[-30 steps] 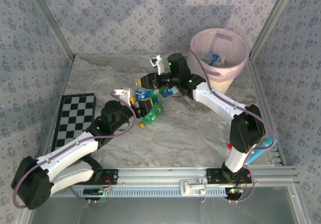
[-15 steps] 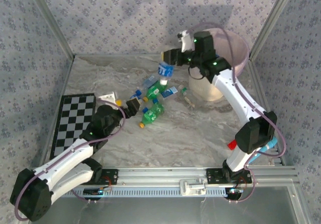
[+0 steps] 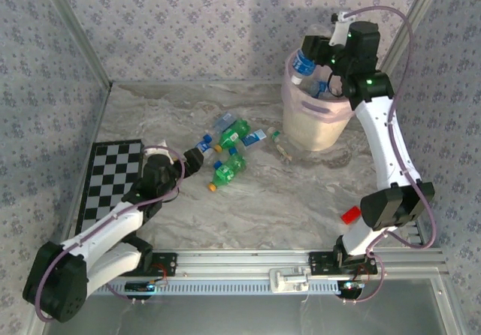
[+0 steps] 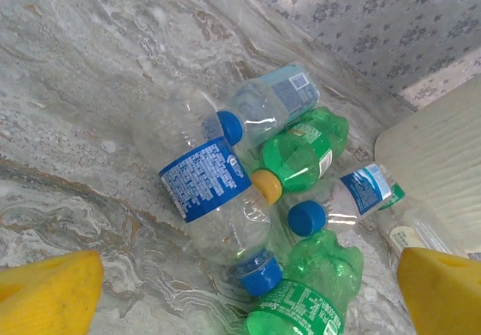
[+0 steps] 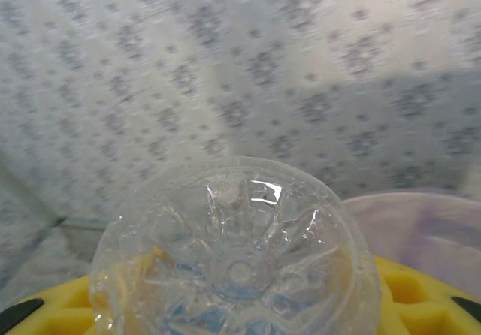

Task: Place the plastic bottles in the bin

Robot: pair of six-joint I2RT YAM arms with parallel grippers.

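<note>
The bin's opening [image 3: 316, 86] [image 5: 425, 233] is just below my right gripper, so my right gripper next goes down a little toward it and releases the clear plastic bottle with the blue label there.
My right gripper [image 3: 316, 53] is raised over the left rim of the bin [image 3: 301, 101], a round pale pink bucket, and is shut on a clear plastic bottle [image 3: 301, 64] with a blue label. In the right wrist view the held bottle's ribbed base [image 5: 237, 252] sits between the yellow pads [image 5: 409, 290]. Several clear and green bottles [image 3: 231, 146] lie in a pile left of the bin. My left gripper [image 3: 192, 159] stands open just left of that pile, its yellow fingertips [image 4: 45, 290] wide apart before a clear blue-labelled bottle [image 4: 209, 194] and a green one [image 4: 310, 294].
A black-and-white checkerboard [image 3: 113, 176] lies at the table's left side. A small red block [image 3: 351, 215] rests near the right arm's base. More bottles lie inside the bin [image 3: 323, 89]. Patterned walls close in the back and sides.
The right arm has carried a bottle from the pile up and right to the bin's rim. The left gripper has opened wide and drawn back left from the pile.
</note>
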